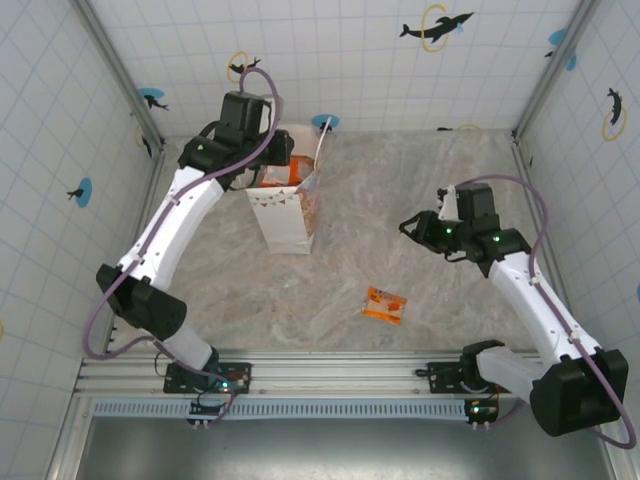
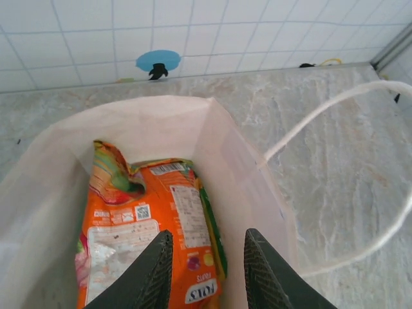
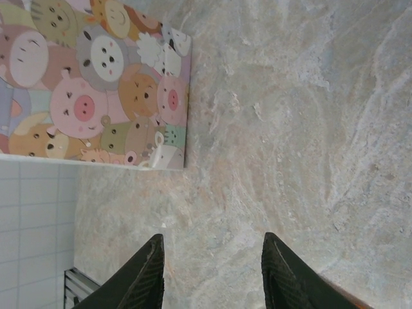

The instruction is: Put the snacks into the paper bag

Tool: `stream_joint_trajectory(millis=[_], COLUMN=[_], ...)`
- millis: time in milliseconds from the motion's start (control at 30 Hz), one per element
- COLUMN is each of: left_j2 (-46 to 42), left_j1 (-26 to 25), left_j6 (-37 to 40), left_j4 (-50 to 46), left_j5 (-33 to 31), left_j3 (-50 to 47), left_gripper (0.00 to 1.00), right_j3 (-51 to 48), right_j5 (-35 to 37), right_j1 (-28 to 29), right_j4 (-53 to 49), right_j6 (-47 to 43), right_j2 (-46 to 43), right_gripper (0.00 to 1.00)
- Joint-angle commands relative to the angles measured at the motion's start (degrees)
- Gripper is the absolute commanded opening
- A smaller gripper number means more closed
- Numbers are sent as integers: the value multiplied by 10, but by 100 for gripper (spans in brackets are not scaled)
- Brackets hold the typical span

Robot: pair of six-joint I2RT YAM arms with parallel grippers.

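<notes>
The right gripper moves back toward the base and down, open, onto the small orange packet's near edge (image 1: 401, 311) next, since this packet is still outside the paper bag (image 1: 285, 215).
The paper bag (image 1: 285, 215) stands upright at the back left of the table, its cartoon-animal side (image 3: 96, 84) facing the right arm. Inside it, several snacks lie stacked: an orange FOX'S packet (image 2: 154, 219) on top, a green edge (image 2: 210, 222) beside it. My left gripper (image 2: 209, 233) hangs open over the bag's mouth (image 1: 272, 165), its fingers apart just above the orange packet and pinching nothing. One small orange snack packet (image 1: 384, 304) lies flat on the table in front. My right gripper (image 1: 408, 225) hovers open over bare table (image 3: 213, 236), to the right of the bag.
The bag's white loop handle (image 2: 335, 103) arcs out to the right of the left fingers. Tiled walls with blue animal stickers (image 2: 158, 62) close in the back and sides. The marble tabletop (image 1: 400, 180) lies between the bag and the right arm.
</notes>
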Motion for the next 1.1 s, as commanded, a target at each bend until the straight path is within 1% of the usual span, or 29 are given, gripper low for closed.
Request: stream_joint_trajectory(millis=[0,67,100,167,267,400,533,667,833,1067], left_j2=[-29,-53,-65,-98,-146,-191,-211,-213,-219,-219], left_j1=[5,5,5,5,5,5,5,5,5,5], left_j6=[-10,-10,-32,-49,-74,-91,-104,-114,-116,-118], left_j4=[8,23,34,69,118,159,180,175,177,176], left_j5=[46,86,105,146,178,208,240,243,235,236], left_j3=[-42,-84,-102,-156,-224,-286,-317,-314,-316,-312], left_gripper=[33,33,33,33,33,33,33,33,33,33], right_j3=[-11,-19,-25,-38,-75,-147,-215,-256,-280,-282], right_j5=[58,86,99,118,135,131,116,95,80,82], right_j1=[31,56,68,89,120,160,176,181,180,180], right_j4=[-41,-69,-84,-119,-150,-137,-89,-42,7,27], right_j6=[2,7,11,20,50,93,124,135,135,125], right_j2=[4,3,2,-1,-11,-30,-42,-40,-30,-12], right_gripper=[43,43,43,43,44,44,45,44,43,42])
